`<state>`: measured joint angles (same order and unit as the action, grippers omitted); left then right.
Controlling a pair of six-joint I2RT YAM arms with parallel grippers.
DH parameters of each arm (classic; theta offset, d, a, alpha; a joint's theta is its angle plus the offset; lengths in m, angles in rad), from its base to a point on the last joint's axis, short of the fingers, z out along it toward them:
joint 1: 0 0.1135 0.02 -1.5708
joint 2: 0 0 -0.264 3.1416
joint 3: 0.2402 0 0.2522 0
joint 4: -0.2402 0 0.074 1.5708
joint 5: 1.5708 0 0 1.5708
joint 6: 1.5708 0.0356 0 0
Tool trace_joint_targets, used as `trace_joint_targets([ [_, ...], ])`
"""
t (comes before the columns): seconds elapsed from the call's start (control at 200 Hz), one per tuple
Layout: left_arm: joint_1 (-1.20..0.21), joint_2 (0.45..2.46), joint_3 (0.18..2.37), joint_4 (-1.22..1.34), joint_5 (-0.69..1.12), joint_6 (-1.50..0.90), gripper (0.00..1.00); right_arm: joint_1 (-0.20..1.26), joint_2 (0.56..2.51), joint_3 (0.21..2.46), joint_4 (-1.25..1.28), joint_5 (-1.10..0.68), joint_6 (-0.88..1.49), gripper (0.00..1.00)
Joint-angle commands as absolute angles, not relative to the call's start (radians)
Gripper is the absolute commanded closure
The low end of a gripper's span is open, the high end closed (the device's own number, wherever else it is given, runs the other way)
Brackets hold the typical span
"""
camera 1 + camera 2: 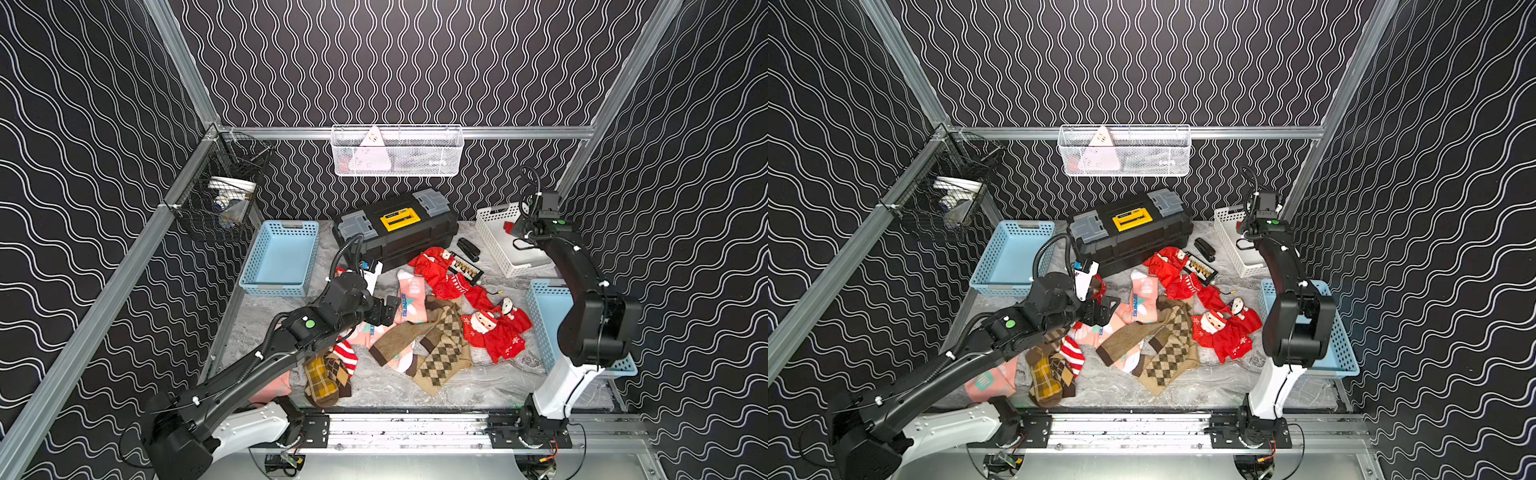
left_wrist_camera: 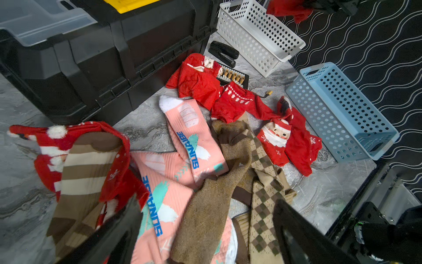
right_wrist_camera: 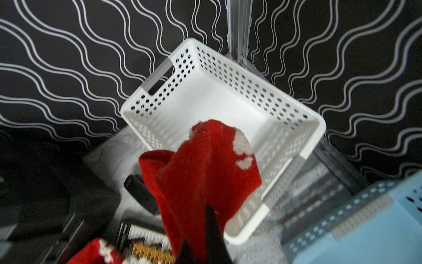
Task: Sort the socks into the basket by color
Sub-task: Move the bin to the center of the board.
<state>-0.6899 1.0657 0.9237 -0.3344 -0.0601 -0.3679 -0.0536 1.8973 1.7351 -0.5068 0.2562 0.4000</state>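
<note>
The red sock (image 3: 205, 164) in my right gripper still hangs above the white basket's rim, so I should next lower it past the rim toward the basket's bottom and release it.
The socks lie in a heap mid-table: salmon-pink ones (image 1: 411, 299), tan argyle ones (image 1: 444, 353), red Santa ones (image 1: 494, 332), and a mustard plaid one (image 1: 322, 380) beside a red-white striped one (image 1: 345, 353). My left gripper (image 2: 205, 205) hangs open just above the heap, over a pink sock (image 2: 159, 205) and a brown sock (image 2: 205, 217), holding nothing. My right gripper (image 3: 198, 228) is shut on a red sock (image 3: 205, 164), which dangles over the near rim of the white basket (image 3: 251, 82) at the back right. In a top view that gripper (image 1: 514, 229) is above this basket (image 1: 494, 245).
A blue basket (image 1: 272, 286) stands back left and another (image 1: 540, 307) at the right edge under my right arm. A black toolbox (image 1: 399, 228), a stapler (image 1: 468, 248) and a black bit tray (image 1: 467, 269) sit behind the heap. Wire baskets (image 1: 397, 151) hang on the frame.
</note>
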Motion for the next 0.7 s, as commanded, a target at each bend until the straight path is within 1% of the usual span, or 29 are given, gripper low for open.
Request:
trace_joint_targets([
  [0.0,-0.693,1.031,0.903,-0.380,-0.091,-0.388,0.06,-0.083,1.986,1.809,-0.462,0.222,0.370,1.00],
  [0.15,-0.699,1.008,0.879,-0.387,-0.092,-0.408,0.06,-0.112,2.120,1.871,-0.486,0.168,0.369,1.00],
  [0.25,-0.700,1.009,0.879,-0.385,-0.092,-0.408,0.06,-0.115,2.164,1.869,-0.484,0.160,0.368,1.00],
  [0.41,-0.700,1.021,0.881,-0.377,-0.091,-0.404,0.06,-0.115,2.231,1.891,-0.498,0.095,0.370,1.00],
  [0.696,-0.701,1.024,0.867,-0.360,-0.094,-0.412,0.06,-0.087,2.217,1.808,-0.540,-0.024,0.371,1.00],
])
